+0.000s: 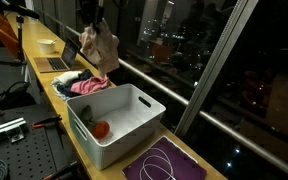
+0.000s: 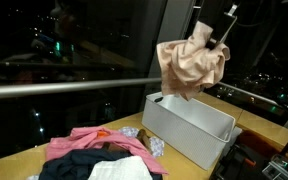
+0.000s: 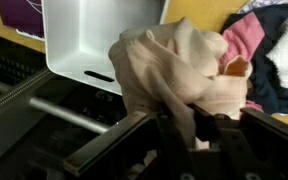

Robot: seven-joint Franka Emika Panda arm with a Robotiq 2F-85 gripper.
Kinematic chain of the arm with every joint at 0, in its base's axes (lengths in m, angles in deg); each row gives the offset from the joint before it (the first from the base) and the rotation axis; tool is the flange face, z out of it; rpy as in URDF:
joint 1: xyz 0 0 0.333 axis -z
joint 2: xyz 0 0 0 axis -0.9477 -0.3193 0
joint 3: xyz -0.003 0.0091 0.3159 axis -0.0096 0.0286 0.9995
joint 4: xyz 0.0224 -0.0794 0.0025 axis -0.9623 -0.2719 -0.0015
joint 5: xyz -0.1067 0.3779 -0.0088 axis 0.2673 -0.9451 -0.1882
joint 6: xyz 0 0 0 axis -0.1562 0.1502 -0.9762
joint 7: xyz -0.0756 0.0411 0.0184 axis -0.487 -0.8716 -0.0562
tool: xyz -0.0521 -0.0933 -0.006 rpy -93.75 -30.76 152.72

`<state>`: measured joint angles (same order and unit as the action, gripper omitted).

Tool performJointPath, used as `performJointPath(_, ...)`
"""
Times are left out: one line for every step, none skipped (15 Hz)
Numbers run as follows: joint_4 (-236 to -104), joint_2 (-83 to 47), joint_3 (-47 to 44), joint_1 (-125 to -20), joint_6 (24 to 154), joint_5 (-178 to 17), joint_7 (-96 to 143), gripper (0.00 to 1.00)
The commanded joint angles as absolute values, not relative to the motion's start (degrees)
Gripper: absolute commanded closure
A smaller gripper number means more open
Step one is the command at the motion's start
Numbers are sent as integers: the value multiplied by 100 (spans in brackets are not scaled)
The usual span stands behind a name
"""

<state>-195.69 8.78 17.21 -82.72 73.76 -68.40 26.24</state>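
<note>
The beige cloth still hangs close to the bin, so the robot's gripper needs to stay high and move away from the white bin to over the clothes pile next.
My gripper is shut on a beige cloth and holds it in the air. In both exterior views the cloth hangs bunched from the gripper, above and beside a white plastic bin. The bin holds a red and green item. A pile of clothes, pink, dark blue and white, lies on the wooden table next to the bin. In the wrist view the bin is at the upper left and the pile at the upper right.
A purple mat with a white cord lies at the table's near end. A laptop and a bowl sit further along the table. A large dark window with a metal rail runs along the table.
</note>
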Motion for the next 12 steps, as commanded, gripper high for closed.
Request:
performJointPath(-18353,255,2316,-8601,6502,-6475,2975,96)
performJointPath(-18012,-1,2480,-8697,6298,-6326,3128,96)
performJointPath(-17676,-263,2615,-8805,6100,-6196,3273,96)
performJointPath(-17383,-530,2701,-8913,5932,-6079,3400,96)
performJointPath(-17098,-801,2742,-9026,5782,-5944,3493,96)
performJointPath(-16864,-981,2720,-9136,5643,-5888,3505,96)
performJointPath(-16689,-1138,2663,-9244,5556,-5876,3496,96)
performJointPath(-16522,-1310,2599,-9337,5473,-5879,3488,57)
performJointPath(-16341,-1449,2538,-9403,5391,-5921,3457,56)
performJointPath(-16209,-1574,2478,-9455,5315,-5963,3435,51)
performJointPath(-16092,-1657,2420,-9500,5254,-6001,3414,43)
performJointPath(-16013,-1725,2356,-9533,5197,-6034,3406,37)
